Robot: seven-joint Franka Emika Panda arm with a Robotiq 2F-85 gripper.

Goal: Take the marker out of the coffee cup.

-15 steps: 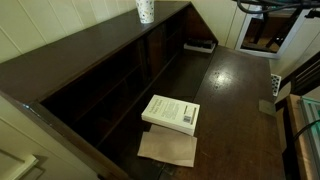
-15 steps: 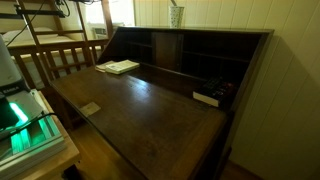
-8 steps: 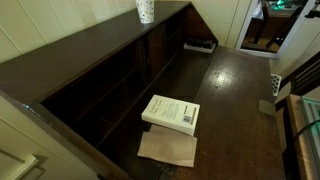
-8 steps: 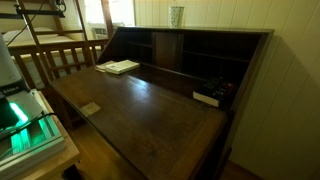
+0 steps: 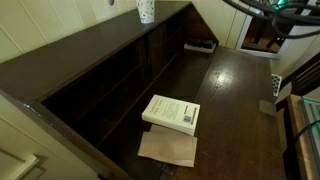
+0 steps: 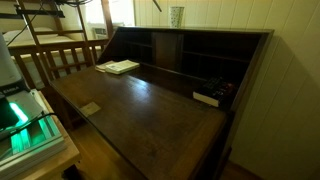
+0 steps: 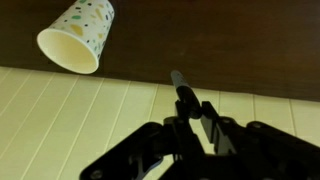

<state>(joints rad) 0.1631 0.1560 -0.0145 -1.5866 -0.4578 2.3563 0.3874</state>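
Note:
My gripper is above the bare ledge beside the coffee cup, and the marker (image 7: 182, 90) is already clear of the cup. My gripper will next lower the marker onto that ledge and release it.
In the wrist view my gripper (image 7: 192, 116) is shut on the marker (image 7: 182, 90), a thin dark stick that points up out of the jaws. The coffee cup (image 7: 78, 36), white with coloured speckles, lies up and to the left of the marker tip, its open mouth facing me and apart from the marker. In both exterior views the cup (image 5: 146, 10) (image 6: 176, 15) stands on the top ledge of the dark wooden desk. A thin dark stick (image 6: 156, 5) shows just beside the cup at the frame's top edge. The gripper itself is out of the exterior views.
A white book (image 5: 171, 112) lies beside brown paper (image 5: 167, 148) on the desk surface (image 5: 235, 100). A small black object (image 5: 200, 45) sits at the desk's far end, also seen in an exterior view (image 6: 206, 97). A wooden railing (image 6: 50, 60) stands beside the desk.
A second ago something dark stood in the cup's top in an exterior view. Now the cup stands alone and a thin stick shows beside it. A dark cable has swung across the top corner.

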